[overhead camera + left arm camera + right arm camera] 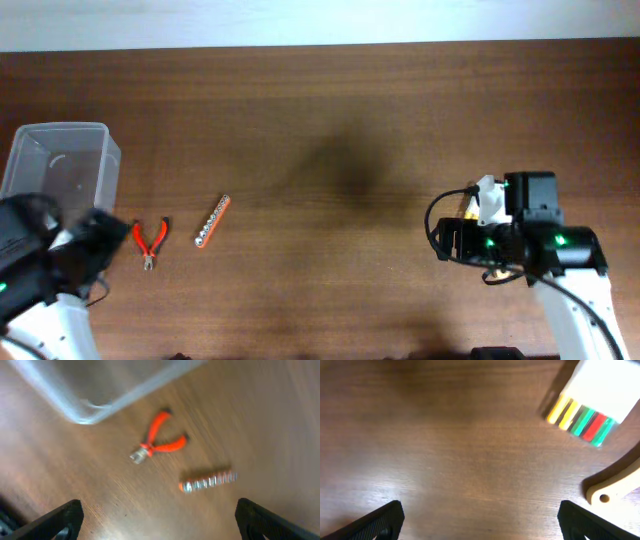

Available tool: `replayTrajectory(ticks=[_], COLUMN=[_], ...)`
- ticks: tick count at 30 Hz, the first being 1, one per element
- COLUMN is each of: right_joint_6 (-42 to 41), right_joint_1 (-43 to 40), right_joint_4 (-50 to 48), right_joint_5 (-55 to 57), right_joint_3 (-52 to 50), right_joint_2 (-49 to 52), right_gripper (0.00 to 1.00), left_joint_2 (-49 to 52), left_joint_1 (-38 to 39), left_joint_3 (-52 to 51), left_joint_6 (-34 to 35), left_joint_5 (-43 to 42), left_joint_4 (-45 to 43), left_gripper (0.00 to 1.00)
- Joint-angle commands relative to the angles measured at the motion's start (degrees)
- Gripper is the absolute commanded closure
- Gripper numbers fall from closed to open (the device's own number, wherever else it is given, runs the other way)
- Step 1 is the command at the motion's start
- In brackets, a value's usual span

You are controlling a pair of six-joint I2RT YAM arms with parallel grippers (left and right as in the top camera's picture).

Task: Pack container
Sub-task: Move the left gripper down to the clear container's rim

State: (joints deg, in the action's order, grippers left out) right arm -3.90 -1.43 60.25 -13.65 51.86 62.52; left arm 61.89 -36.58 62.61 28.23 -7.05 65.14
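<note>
My left gripper goes to the left in the overhead view next, turning and lowering onto the container's near side (45,387), since open fingers fit astride the container's rim.
The clear plastic container (62,165) stands at the table's far left; its corner shows in the left wrist view (90,395). Small red-handled pliers (150,240) lie just right of it, also in the left wrist view (157,442). An orange strip of silver bits (212,221) lies further right, and shows in the left wrist view (207,481). My left gripper (157,522) is open and empty, above the table near the pliers. My right gripper (480,520) is open and empty over bare wood at the right.
A white holder with yellow, green and red pieces (587,407) lies by the right gripper, also in the overhead view (485,203). A pale wooden piece with a hole (615,487) lies beside it. The brown table's far edge (320,47) meets a white wall.
</note>
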Motion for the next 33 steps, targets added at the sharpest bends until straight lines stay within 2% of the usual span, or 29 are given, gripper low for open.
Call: replayTrajectory(ticks=[1, 6, 10, 21, 24, 33], right_joint_6=[0.0, 0.0, 0.0, 0.2, 0.5, 0.4], right_joint_1=[0.3, 0.3, 0.3, 0.3, 0.3, 0.3], right_joint_4=[0.0, 0.3, 1.3, 3.6, 4.5, 6.2], right_joint_5=[-0.8, -0.8, -0.8, 1.0, 2.3, 2.3], right_joint_3=[1.0, 1.0, 1.3, 10.3, 11.3, 11.4], right_joint_2=[1.2, 1.2, 1.2, 1.2, 1.2, 1.2], right_gripper=[0.01, 0.01, 0.01, 0.01, 0.02, 0.02], left_joint_2=[-0.2, 1.8, 8.0, 25.2, 26.6, 27.0], left_joint_1=[-7.3, -14.1, -17.2, -17.7, -17.7, -17.7], left_joint_3=[1.1, 1.1, 1.1, 1.1, 1.1, 1.1], left_joint_6=[8.2, 9.7, 10.2, 9.5, 9.5, 8.7], left_joint_5=[-1.3, -1.2, -1.4, -2.6, -2.0, 7.6], left_joint_4=[-1.2, -2.8, -4.0, -7.5, -9.2, -12.9], left_gripper=[0.01, 0.01, 0.01, 0.01, 0.01, 0.01])
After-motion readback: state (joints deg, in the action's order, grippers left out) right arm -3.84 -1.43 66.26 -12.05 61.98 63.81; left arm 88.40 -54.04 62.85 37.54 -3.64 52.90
